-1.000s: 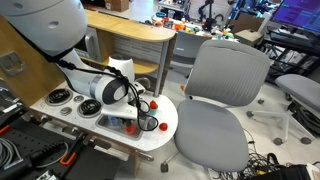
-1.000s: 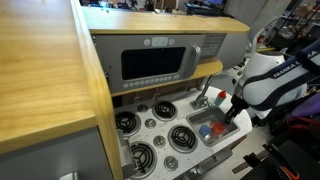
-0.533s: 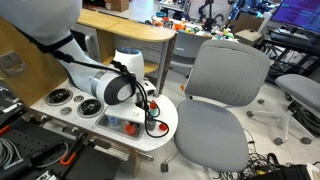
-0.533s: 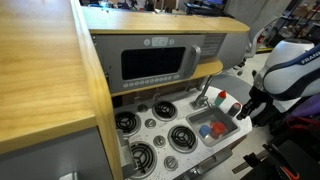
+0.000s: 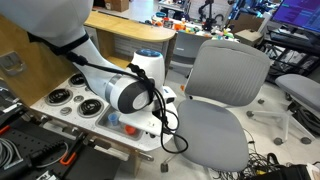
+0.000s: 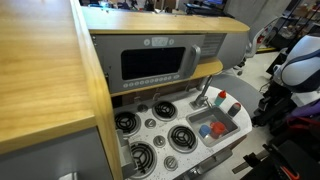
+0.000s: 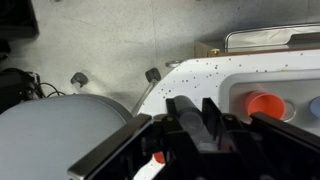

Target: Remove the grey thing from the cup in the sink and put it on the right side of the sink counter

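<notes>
I will move my gripper down next until the grey thing stands on the white speckled counter [image 5: 148, 143] [image 7: 196, 84] beside the sink, and then release it. That counter is below my gripper.
In the wrist view my gripper [image 7: 190, 105] is shut on the grey thing [image 7: 188, 118], a short cylinder held between the two black fingers. It hangs over the white speckled counter [image 7: 185, 72] beside the sink. An orange-red cup [image 7: 264, 103] stands in the sink to the right of the fingers. In an exterior view the sink [image 6: 232, 133] holds a red cup [image 6: 218, 128] and a blue item [image 6: 205, 130], and my arm [image 6: 296, 68] is off the counter's end. In an exterior view my gripper [image 5: 162, 99] is above the counter's chair-side end.
A grey office chair [image 5: 225, 95] stands close against the counter end and also shows in the wrist view [image 7: 60, 135]. Stove burners [image 6: 150, 135] lie beside the sink. A red-capped teal bottle [image 6: 222, 98] and a faucet [image 6: 203, 97] stand behind the sink. A microwave [image 6: 160, 62] is above.
My arm has swung away from the sink toward the chair-side end of the counter, carrying the grey thing with it. The sink now shows uncovered.
</notes>
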Motion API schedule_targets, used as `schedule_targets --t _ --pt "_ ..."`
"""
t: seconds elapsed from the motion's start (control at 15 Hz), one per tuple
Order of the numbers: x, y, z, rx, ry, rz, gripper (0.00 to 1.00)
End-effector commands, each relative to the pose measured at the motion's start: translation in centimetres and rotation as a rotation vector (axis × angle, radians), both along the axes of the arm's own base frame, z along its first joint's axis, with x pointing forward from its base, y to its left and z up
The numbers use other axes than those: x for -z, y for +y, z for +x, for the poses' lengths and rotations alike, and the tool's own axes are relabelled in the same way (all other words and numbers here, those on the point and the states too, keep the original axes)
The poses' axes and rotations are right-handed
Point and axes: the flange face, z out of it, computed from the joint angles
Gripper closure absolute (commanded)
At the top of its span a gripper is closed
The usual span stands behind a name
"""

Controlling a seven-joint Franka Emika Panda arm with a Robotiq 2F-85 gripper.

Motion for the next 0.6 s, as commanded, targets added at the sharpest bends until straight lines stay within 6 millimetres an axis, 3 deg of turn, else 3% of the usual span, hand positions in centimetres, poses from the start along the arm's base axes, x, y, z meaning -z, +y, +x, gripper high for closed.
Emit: schedule_targets --t 0.0,0.53 --pt "-0.3 -1.7 0.2 0.078 0.008 0.019 0.92" --pt "1.4 -2.4 1.3 0.147 0.019 0.038 0.92"
